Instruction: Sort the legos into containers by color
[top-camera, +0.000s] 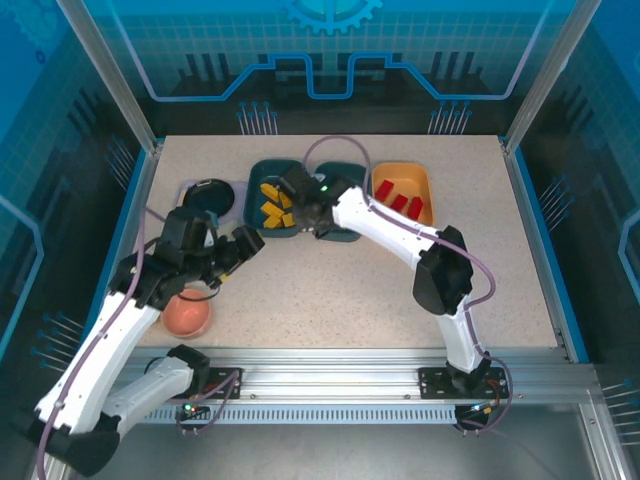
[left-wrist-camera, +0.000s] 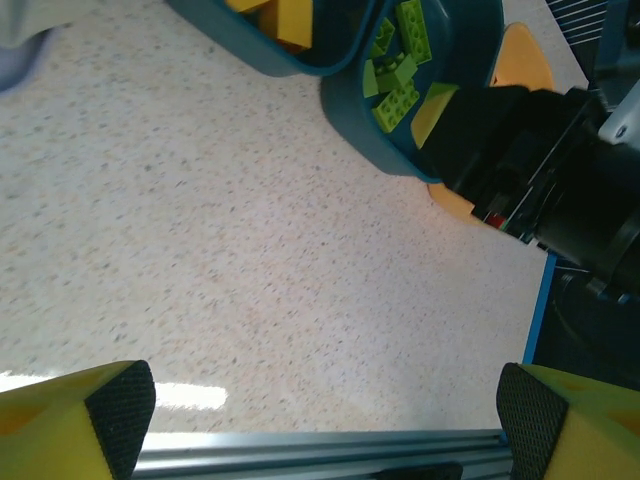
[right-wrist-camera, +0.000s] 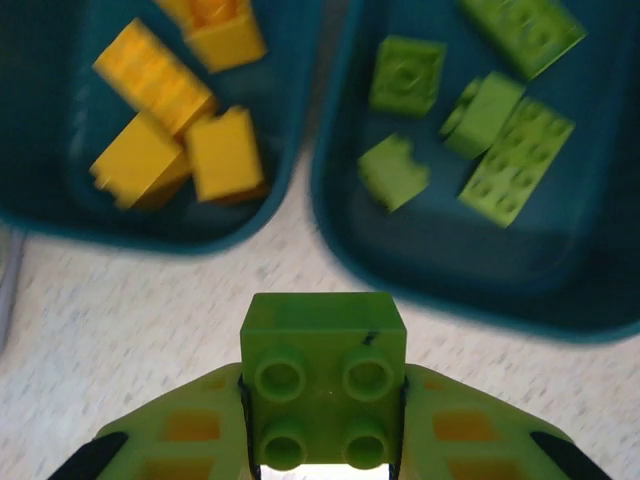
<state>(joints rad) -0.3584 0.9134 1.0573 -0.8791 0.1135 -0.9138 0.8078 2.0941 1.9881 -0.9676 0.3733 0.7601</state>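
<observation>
Next, my right gripper moves outward over the light green bricks, then down at their teal tray's far end (top-camera: 344, 171) to release. The held brick matches their color.
My right gripper (right-wrist-camera: 323, 410) is shut on a light green brick (right-wrist-camera: 323, 340), held over the bare table just short of two dark teal trays. The left teal tray (right-wrist-camera: 150, 235) holds several yellow-orange bricks (right-wrist-camera: 160, 120). The right teal tray (right-wrist-camera: 450, 280) holds several light green bricks (right-wrist-camera: 500, 120). From above, the right gripper (top-camera: 300, 212) hangs at the near edge of the yellow bricks' tray (top-camera: 256, 175), and its arm covers much of the second teal tray (top-camera: 345, 168). An orange tray (top-camera: 400, 170) holds red bricks (top-camera: 400, 200). My left gripper (top-camera: 240, 246) is open and empty, high over the table.
A round pink bowl (top-camera: 185, 316) sits by the left arm near the front rail. A black round dish (top-camera: 210, 192) on a lavender tray stands left of the teal trays. The right arm's black links (left-wrist-camera: 540, 170) lie close to the trays.
</observation>
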